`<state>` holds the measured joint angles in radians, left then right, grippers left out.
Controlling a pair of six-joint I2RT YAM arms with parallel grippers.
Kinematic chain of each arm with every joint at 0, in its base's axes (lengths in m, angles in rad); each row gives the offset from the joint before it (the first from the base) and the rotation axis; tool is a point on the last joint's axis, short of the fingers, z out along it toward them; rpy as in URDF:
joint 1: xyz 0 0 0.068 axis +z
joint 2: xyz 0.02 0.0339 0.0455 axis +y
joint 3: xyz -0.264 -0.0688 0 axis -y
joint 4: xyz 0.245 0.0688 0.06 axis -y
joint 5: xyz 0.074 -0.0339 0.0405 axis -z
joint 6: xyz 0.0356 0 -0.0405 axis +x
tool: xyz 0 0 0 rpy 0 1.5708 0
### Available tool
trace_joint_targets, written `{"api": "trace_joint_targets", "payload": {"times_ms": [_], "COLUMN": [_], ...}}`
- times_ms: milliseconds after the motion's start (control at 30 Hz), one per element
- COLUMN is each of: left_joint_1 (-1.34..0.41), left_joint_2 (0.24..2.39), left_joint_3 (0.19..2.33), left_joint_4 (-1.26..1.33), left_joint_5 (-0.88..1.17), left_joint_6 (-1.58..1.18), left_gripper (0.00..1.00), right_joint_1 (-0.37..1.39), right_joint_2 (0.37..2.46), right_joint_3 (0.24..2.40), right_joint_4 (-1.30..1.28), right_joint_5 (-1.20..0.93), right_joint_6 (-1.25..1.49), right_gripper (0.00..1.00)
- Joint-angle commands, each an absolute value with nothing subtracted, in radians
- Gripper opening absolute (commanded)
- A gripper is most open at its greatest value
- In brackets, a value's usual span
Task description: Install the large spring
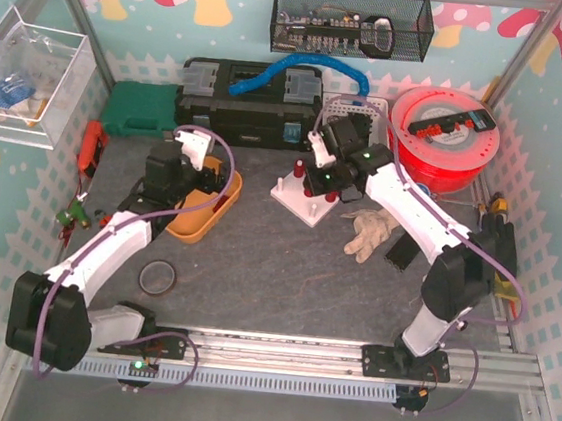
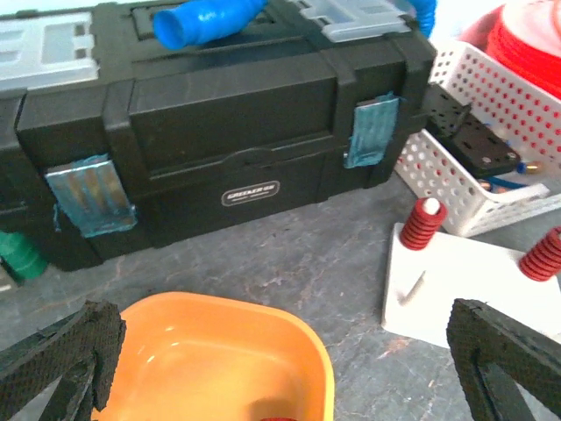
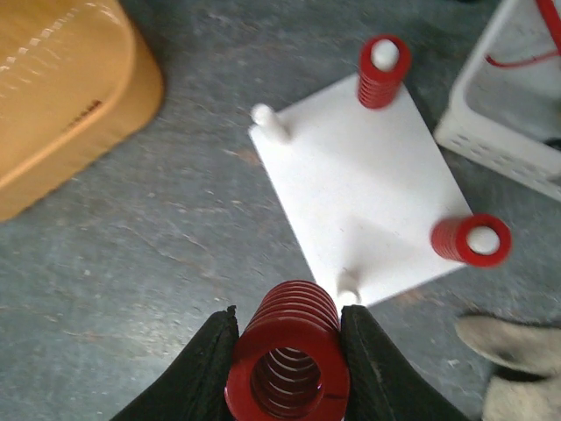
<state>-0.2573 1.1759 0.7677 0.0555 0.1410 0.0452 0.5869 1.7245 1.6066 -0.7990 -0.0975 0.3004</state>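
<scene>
I will next move my right gripper to its right in the wrist view, over the bare near-corner peg point(image 1: 312, 209) point(image 3: 348, 288) below it. Then I will lower the spring onto the peg and let go.
My right gripper point(image 3: 287, 346) is shut on a large red spring point(image 3: 289, 351), held above the near corner of the white peg board point(image 3: 364, 189), beside a bare peg point(image 3: 348, 285). Another bare peg point(image 3: 270, 123) stands at the board's left corner. Two more red springs point(image 3: 383, 60) point(image 3: 470, 239) sit on the other pegs. In the top view the right gripper point(image 1: 316, 179) hovers over the board point(image 1: 307, 205). My left gripper point(image 2: 280, 368) is open and empty above the orange tray point(image 2: 219, 351); it also shows in the top view point(image 1: 187, 165).
A black toolbox point(image 1: 247, 106) stands at the back, a white perforated basket point(image 1: 357, 113) and a red filament spool point(image 1: 445, 137) to the right. A glove point(image 1: 371, 232) lies right of the board. A dark ring point(image 1: 157, 278) lies near the front left.
</scene>
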Motion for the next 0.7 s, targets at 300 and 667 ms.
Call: {"api": "trace_joint_targets", "payload": {"times_ms": [300,667], "left_joint_1": [-0.249,-0.249], "left_joint_2": [1.257,1.273], "left_joint_3": [0.863,0.863], "left_joint_4": [-0.023,-0.031], "left_joint_5": [0.039,0.062], "left_joint_6": [-0.141,-0.147], "left_gripper": [0.99,0.99], "right_joint_1": [0.554,0.554], "right_joint_2": [1.638,1.664], "right_joint_3": [1.382,1.354], "right_joint_4": [-0.635,-0.553], "right_joint_5": [-0.063,-0.038], "right_joint_6": [0.308,0.290], "right_gripper": [0.00,0.00]}}
